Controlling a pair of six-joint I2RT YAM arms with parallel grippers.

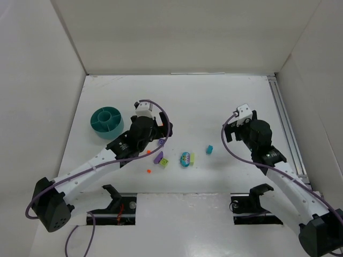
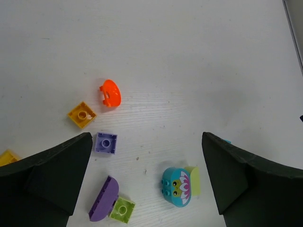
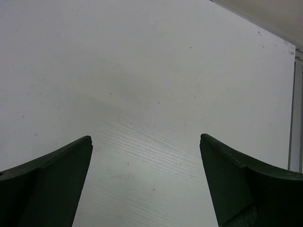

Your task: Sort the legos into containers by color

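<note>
My left gripper will shift left in its wrist view, turn to match the sides of the orange-yellow square [image 2: 82, 114] and lower.
The teal round tub [image 1: 106, 122] with wedge compartments stands at the left. Loose legos lie mid-table: a cyan rounded brick [image 1: 185, 158] with a lime piece beside it, a purple half-round [image 1: 159, 157], a lime square [image 1: 164, 163], a small cyan brick [image 1: 209, 149] and an orange bit [image 1: 149, 171]. My left gripper [image 1: 159, 130] is open and empty above them. Its wrist view shows the cyan brick [image 2: 175, 186], the purple half-round [image 2: 103, 198], the lime square [image 2: 122, 209], a purple square [image 2: 106, 143], an orange-yellow square [image 2: 82, 114] and an orange round piece [image 2: 110, 92] below the open gripper [image 2: 147, 142]. My right gripper [image 1: 233, 130] is open and empty.
White walls enclose the table on the left, back and right. A metal rail [image 1: 284, 123] runs along the right side. The right wrist view shows only bare white table [image 3: 147, 94] under the open gripper [image 3: 145, 139].
</note>
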